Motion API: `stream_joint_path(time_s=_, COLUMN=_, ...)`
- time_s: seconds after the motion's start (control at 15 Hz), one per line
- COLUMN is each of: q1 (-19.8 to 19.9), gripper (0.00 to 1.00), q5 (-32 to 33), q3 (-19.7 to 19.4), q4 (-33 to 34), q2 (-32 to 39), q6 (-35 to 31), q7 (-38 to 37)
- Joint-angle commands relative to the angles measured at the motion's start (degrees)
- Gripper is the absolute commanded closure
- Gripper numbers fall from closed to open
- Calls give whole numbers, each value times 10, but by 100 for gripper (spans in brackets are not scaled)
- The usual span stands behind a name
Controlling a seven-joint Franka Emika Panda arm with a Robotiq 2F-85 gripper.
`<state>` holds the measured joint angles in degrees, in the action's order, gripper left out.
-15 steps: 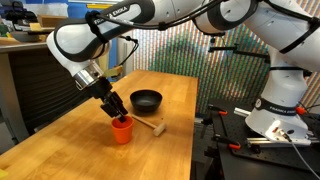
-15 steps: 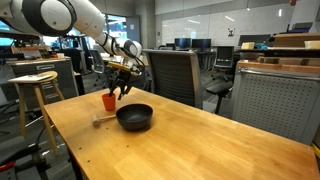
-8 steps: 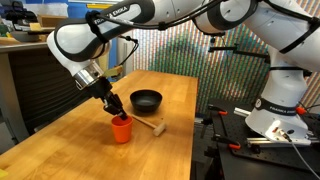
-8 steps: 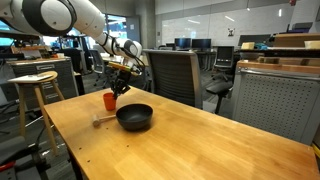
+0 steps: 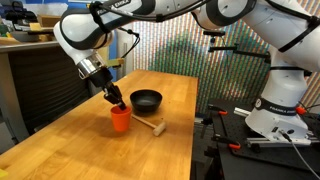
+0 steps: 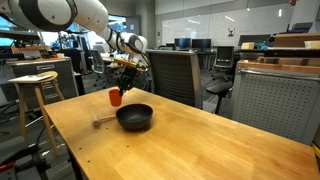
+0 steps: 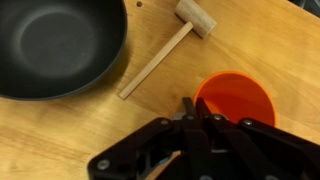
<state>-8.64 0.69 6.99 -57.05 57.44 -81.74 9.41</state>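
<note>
My gripper lifts the orange cup over the black bowl next, then lowers the cup inside the bowl.
An orange cup hangs just above the wooden table. My gripper is shut on its rim. In the wrist view the two fingertips pinch the near wall of the orange cup, with the gripper at its left edge. A black bowl sits beside the cup. A small wooden mallet lies on the table between them in the wrist view.
The arm's white base stands on a black stand past the table's edge. A wooden stool and a dark office chair stand by the table. A metal mesh panel sits at the far corner.
The jaws have shut on the cup's rim. The arm has since risen and the cup has come up off the table with it.
</note>
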Motion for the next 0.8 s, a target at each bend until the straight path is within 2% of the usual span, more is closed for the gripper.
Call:
stream_joint_path(time_s=0.0, q1=29, gripper=99, q5=-6, q3=-6, q4=-16, q2=-60, q6=6, q7=0)
stream_joint_path(time_s=0.4, q1=88, gripper=99, q5=-14, q3=-31, q4=-71, q2=-140, q6=4, q7=-34)
stream_joint_path(time_s=0.73, q1=129, gripper=99, q5=-27, q3=-57, q4=-143, q2=-162, q6=4, q7=-43)
